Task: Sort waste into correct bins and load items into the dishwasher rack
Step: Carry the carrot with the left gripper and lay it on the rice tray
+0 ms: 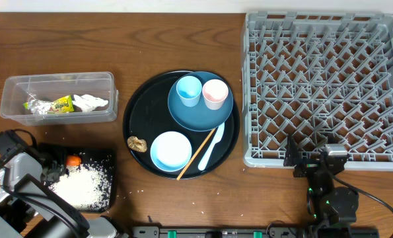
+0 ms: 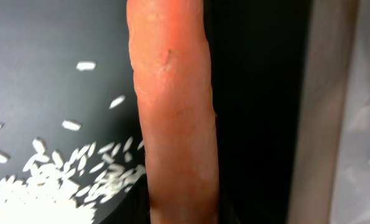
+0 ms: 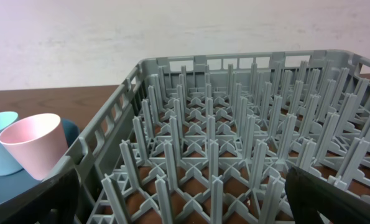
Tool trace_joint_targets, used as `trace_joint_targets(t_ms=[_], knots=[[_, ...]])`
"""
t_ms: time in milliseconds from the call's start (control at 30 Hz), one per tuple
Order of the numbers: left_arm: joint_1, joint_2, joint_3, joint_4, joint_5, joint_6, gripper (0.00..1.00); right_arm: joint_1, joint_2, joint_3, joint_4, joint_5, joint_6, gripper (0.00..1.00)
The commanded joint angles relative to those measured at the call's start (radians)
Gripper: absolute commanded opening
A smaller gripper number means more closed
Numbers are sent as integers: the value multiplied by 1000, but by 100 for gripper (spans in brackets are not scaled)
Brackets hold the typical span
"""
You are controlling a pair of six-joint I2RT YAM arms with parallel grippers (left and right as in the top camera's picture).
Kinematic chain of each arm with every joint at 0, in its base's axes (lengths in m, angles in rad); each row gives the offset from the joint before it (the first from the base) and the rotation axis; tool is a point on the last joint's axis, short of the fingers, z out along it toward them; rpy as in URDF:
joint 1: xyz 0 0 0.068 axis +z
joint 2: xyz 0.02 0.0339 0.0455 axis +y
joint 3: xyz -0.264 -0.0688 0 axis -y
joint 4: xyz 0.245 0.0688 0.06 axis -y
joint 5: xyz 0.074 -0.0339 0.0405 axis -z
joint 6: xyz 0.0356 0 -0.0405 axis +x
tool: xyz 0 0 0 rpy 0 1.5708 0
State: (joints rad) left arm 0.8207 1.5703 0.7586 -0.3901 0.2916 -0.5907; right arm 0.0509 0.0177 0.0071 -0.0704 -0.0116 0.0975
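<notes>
The carrot will go next in the left gripper, away from the robot's base and toward the clear box, and the left gripper will then open just inside the black tray's far edge [image 1: 65, 156] [image 2: 239, 118].
My left gripper [image 1: 56, 165] is over the shallow black tray [image 1: 98, 157] and is shut on the orange carrot [image 1: 73, 160]. The carrot [image 2: 172, 112] fills the left wrist view above the tray floor [image 2: 35, 50] and white rice [image 2: 35, 199]. Rice [image 1: 84, 182] lies in the tray. The clear box [image 1: 57, 76] holds the yellow-green wrapper [image 1: 63, 104], foil [image 1: 37, 106] and tissue [image 1: 90, 102]. My right gripper [image 1: 313, 158] is open and empty at the front edge of the grey rack [image 1: 381, 26], which also shows in the right wrist view [image 3: 234, 59].
A round black tray [image 1: 131, 106] holds the dark blue plate [image 1: 183, 116] with a light blue cup [image 1: 188, 89] and a pink cup [image 1: 214, 92], a light blue bowl [image 1: 170, 150], a white knife [image 1: 211, 147], a chopstick [image 1: 195, 155] and a brown lump [image 1: 138, 143].
</notes>
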Motion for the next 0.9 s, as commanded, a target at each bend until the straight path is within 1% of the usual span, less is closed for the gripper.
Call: trace_joint_targets(t_ms=[0, 300, 367, 500, 633, 800, 833, 867], knots=[[-12, -2, -11, 34, 15, -40, 13, 13, 0, -2, -3, -4, -9, 99], [-87, -1, -11, 122, 14, -44, 13, 13, 0, -2, -3, -4, -9, 99], [-99, -1, -11, 132, 6, -68, 13, 13, 0, -2, -4, -4, -9, 99], [-101, -1, -11, 151, 3, -129, 14, 13, 0, -2, -4, -4, -9, 99], [-101, -1, -11, 172, 3, -140, 17, 13, 0, -2, -3, -4, -9, 99], [-101, -1, -10, 168, 10, -148, 17, 13, 0, -2, -4, -4, -9, 99], [-101, -2, -10, 166, 13, -147, 31, 13, 0, -2, -3, -4, -9, 99], [-101, -3, -10, 159, 13, -147, 40, 13, 0, -2, -3, -4, -9, 99]])
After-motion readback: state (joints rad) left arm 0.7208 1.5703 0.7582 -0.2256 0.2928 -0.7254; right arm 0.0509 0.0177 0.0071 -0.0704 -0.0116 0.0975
